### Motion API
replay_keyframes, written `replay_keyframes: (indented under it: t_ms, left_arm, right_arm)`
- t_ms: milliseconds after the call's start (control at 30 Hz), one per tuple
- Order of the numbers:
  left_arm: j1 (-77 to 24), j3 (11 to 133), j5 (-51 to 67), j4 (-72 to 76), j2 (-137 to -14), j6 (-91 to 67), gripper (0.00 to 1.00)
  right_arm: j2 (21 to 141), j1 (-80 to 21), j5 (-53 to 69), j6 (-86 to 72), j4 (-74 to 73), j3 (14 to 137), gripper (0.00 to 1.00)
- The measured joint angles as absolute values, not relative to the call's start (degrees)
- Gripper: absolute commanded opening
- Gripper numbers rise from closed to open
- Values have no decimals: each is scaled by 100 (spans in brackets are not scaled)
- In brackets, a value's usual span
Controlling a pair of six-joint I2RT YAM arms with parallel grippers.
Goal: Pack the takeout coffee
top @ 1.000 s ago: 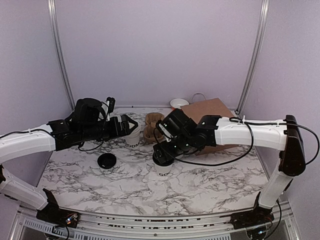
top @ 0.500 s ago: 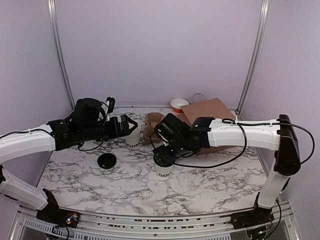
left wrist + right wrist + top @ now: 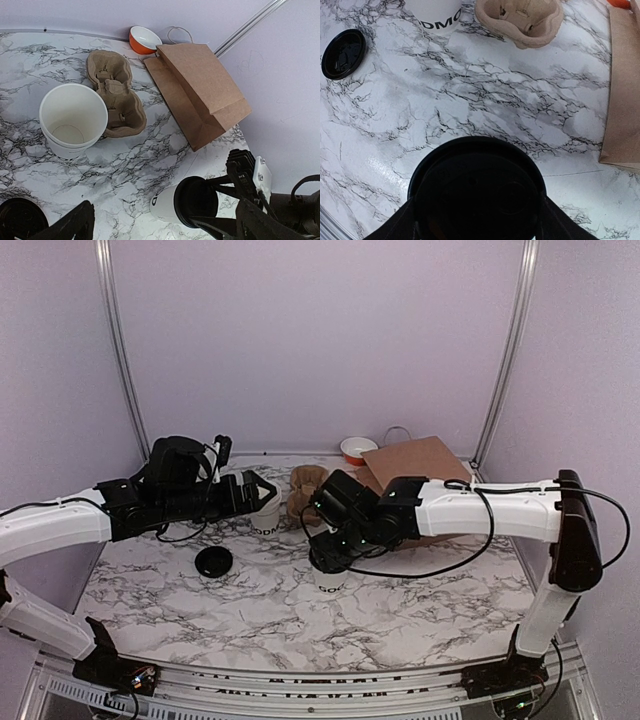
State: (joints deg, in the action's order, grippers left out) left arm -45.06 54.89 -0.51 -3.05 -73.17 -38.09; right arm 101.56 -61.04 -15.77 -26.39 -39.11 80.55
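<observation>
My right gripper will next carry the coffee to the right in the top view and let go of it on the marble table beside the bag's near end, because the table is bare there.
The takeout coffee (image 3: 328,582), a small white paper cup with dark lettering and a black lid, stands on the marble table in the middle. My right gripper (image 3: 331,556) sits over it with a finger on each side of the lid, shut on it. In the right wrist view the lid (image 3: 477,175) fills the space between my fingers (image 3: 395,225). The left wrist view shows the cup's white wall (image 3: 162,202). My left gripper (image 3: 262,490) is open and empty, hovering next to a second, lidless white cup (image 3: 266,517).
A loose black lid (image 3: 213,561) lies on the table at the left. A brown pulp cup tray (image 3: 304,490) sits behind the cups. A brown paper bag (image 3: 420,465) lies flat at the back right, with an orange bowl (image 3: 357,448) behind it.
My right arm has shifted a little to the left and settled lower over the lidded cup. The cup and my left arm have stayed in place.
</observation>
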Motion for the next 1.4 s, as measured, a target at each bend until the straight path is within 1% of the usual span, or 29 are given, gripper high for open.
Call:
replay_keyframes:
  t_ms: [267, 433, 600, 733, 967, 1100, 1233, 1400]
  left_arm:
    - [-4506, 5559, -12, -355, -7463, -3809, 99]
    - [-4506, 5669, -1, -423, -7542, -3809, 99]
    - [-4504, 5837, 60, -464, -7699, -3806, 99]
    - [-4506, 5988, 152, -471, -7848, -3802, 99]
    - [-4506, 6040, 242, -478, -7887, -3754, 99]
    - [-4506, 6038, 250, -480, -7885, -3719, 99]
    - [-4506, 6038, 250, -480, -7876, -3701, 99]
    - [-4506, 6038, 250, -480, -7872, -3701, 99]
  right_arm:
    - [9605, -6040, -1806, -2904, -4005, 7513, 63]
    - [8687, -5704, -1911, -3166, -4128, 6694, 63]
    - [7607, -4934, -2091, -3400, -4353, 5723, 62]
    - [6923, -4027, -2143, -3435, -4525, 5140, 61]
    - [6532, -2639, -2117, -3299, -4543, 4807, 61]
    - [6545, -2228, -2088, -3190, -4480, 4805, 62]
    - [6591, -2097, -2043, -3098, -4368, 4803, 65]
    - [6604, -2091, -2003, -3026, -4316, 4803, 76]
